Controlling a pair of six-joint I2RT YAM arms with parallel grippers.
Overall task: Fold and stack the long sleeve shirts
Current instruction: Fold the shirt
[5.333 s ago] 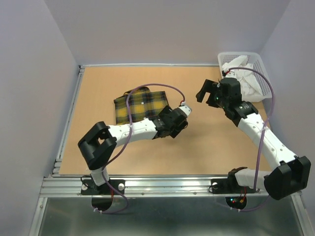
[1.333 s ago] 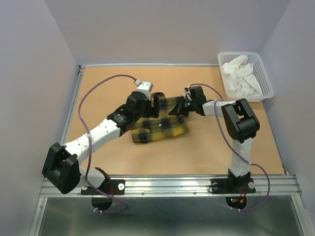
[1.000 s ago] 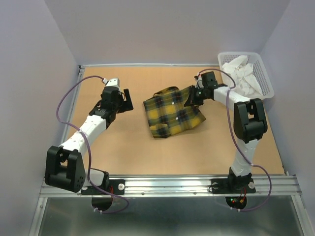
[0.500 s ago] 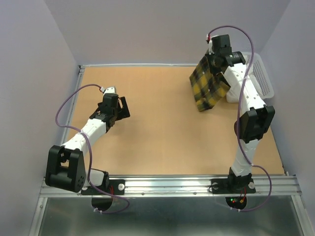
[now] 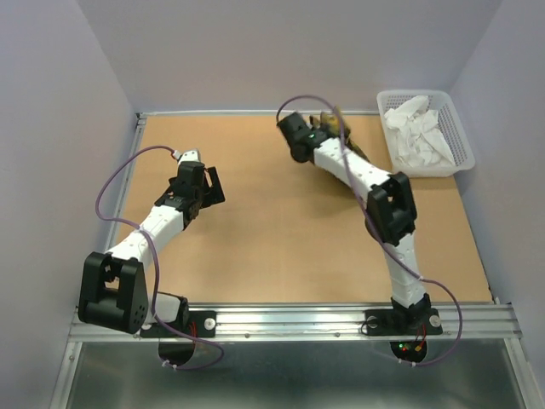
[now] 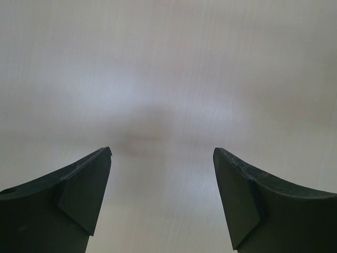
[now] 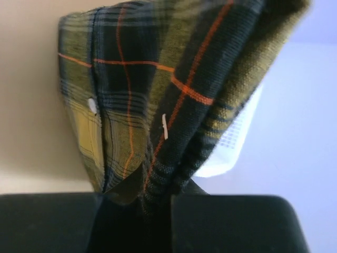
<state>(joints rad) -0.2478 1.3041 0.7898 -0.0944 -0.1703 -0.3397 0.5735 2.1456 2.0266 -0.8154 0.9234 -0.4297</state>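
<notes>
My right gripper will draw back, down and to the left in the top view over the table's bare middle, releasing the shirt [image 5: 330,125] because that space is clear.
The long sleeve shirt [image 7: 158,100] is a yellow and dark plaid cloth with thin orange lines and small white buttons. It hangs bunched from my right gripper [image 7: 152,192], whose jaws are shut on its folds. In the top view the right gripper [image 5: 311,132] is over the back middle of the table, and only a small patch of the shirt [image 5: 330,125] shows behind the arm. My left gripper [image 5: 209,183] stands open over the left part of the table. In its wrist view the left gripper [image 6: 162,158] has only bare surface between its fingers.
A white basket [image 5: 413,92] holding crumpled white cloths [image 5: 417,132] stands at the back right corner; the basket [image 7: 234,147] also shows behind the shirt. Purple-grey walls close in the brown table [image 5: 281,247] on three sides.
My right arm has swung the shirt from beside the basket leftward to the back middle of the table. The left arm has moved to the left part of the table, open.
</notes>
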